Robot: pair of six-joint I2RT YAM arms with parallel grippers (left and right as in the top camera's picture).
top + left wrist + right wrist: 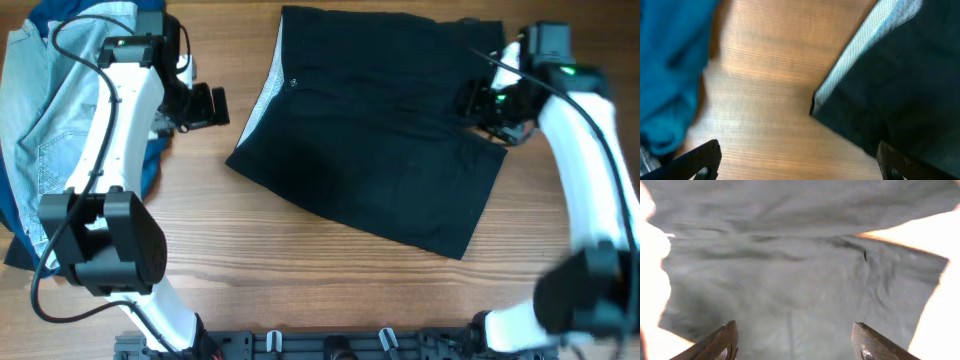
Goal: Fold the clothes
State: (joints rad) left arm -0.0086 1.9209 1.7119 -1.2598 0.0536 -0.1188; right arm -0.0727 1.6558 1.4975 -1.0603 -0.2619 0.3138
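The near corner is below my left gripper and to its right in the overhead view, so next I will turn that gripper and lower it onto the waistband's near corner (236, 159) (819, 108).
A black pair of shorts (375, 125) lies spread flat on the wooden table, with a striped pale inner waistband (262, 98) showing at its left edge. My left gripper (208, 105) is open and empty, just left of that waistband, above bare wood. In the left wrist view the waistband (855, 47) and black cloth (905, 95) fill the right side. My right gripper (482, 103) is open over the shorts' right edge. The right wrist view shows the cloth (800, 280) between the spread fingers, nothing gripped.
A pile of light denim and blue clothes (55, 110) lies at the far left under my left arm; blue cloth (670, 65) shows in the left wrist view. Bare wood (300, 270) lies in front of the shorts.
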